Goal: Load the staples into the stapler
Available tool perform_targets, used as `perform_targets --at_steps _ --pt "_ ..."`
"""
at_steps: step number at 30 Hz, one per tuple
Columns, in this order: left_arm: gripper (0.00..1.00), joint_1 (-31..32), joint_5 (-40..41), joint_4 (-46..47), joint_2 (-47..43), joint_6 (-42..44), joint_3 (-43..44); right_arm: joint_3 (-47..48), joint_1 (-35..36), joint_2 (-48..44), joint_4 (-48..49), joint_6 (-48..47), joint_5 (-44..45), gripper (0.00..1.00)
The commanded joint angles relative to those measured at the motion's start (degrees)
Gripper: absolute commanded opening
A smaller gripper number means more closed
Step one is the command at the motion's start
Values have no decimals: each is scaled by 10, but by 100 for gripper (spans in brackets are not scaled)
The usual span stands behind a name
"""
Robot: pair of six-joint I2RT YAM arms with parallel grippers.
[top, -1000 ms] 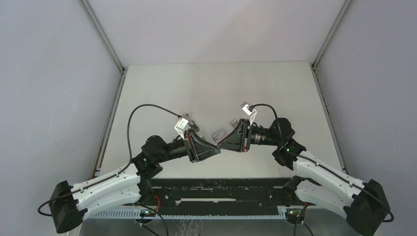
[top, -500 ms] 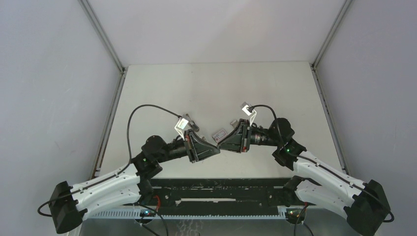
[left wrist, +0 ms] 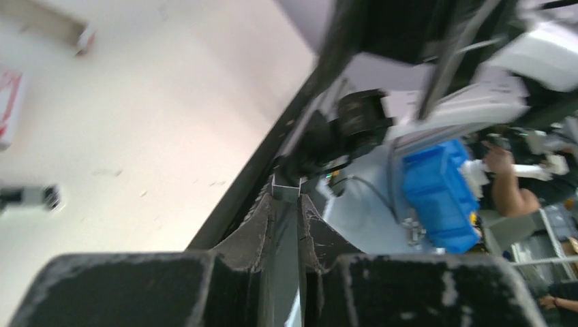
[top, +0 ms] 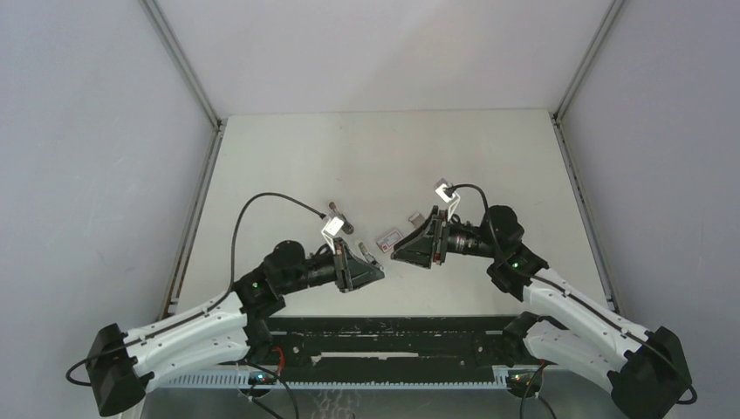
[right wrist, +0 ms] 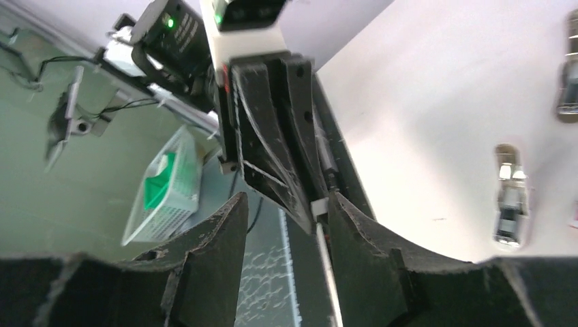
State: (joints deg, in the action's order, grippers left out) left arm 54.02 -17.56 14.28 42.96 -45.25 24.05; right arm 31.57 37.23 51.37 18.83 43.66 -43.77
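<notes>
My left gripper turns fingers-down and lowers to release the metal piece next. The bare tabletop between the stapler-like piece and the base bar lies below it.
The staples box (top: pixel 390 236), pink-red with a white label, lies on the table between the two grippers; its edge shows at the left of the left wrist view (left wrist: pixel 7 102). My left gripper (top: pixel 377 272) is shut on a small, short grey block of staples held at its fingertips; it hangs well above the table, near side of the box. My right gripper (top: pixel 394 253) is open and empty, just right of the box, pointing at the left gripper (right wrist: pixel 272 136). A small silver stapler-like piece (top: pixel 371 253) lies beside the left fingertips and shows in the right wrist view (right wrist: pixel 508 204).
A small dark brown piece (top: pixel 337 213) lies left of the box and a small grey piece (top: pixel 417 218) lies behind it. The black base rail (top: pixel 384 327) runs along the near table edge. Grey walls stand on both sides.
My left gripper has pulled back toward the near edge and dropped lower, uncovering the dark brown piece. My right gripper has shifted slightly right. The two grippers stand further apart.
</notes>
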Motion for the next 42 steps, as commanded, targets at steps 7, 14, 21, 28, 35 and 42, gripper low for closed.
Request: perform_targets --at_steps 7,14,21,28,35,42 --pt "5 6 99 -270 159 85 56 -7 -23 -37 -169 -129 147 45" --pt "5 19 146 -327 254 106 113 -21 -22 -52 -218 -161 194 45" --pt "5 35 163 -348 339 117 166 -30 -22 -68 -247 -184 216 45" --pt "7 50 164 -362 410 125 216 -45 -22 -84 -255 -188 223 44" --pt "20 51 164 -366 453 132 232 -52 -23 -98 -273 -193 232 44" --pt "48 52 161 -359 461 139 232 -54 -23 -96 -270 -190 234 44"
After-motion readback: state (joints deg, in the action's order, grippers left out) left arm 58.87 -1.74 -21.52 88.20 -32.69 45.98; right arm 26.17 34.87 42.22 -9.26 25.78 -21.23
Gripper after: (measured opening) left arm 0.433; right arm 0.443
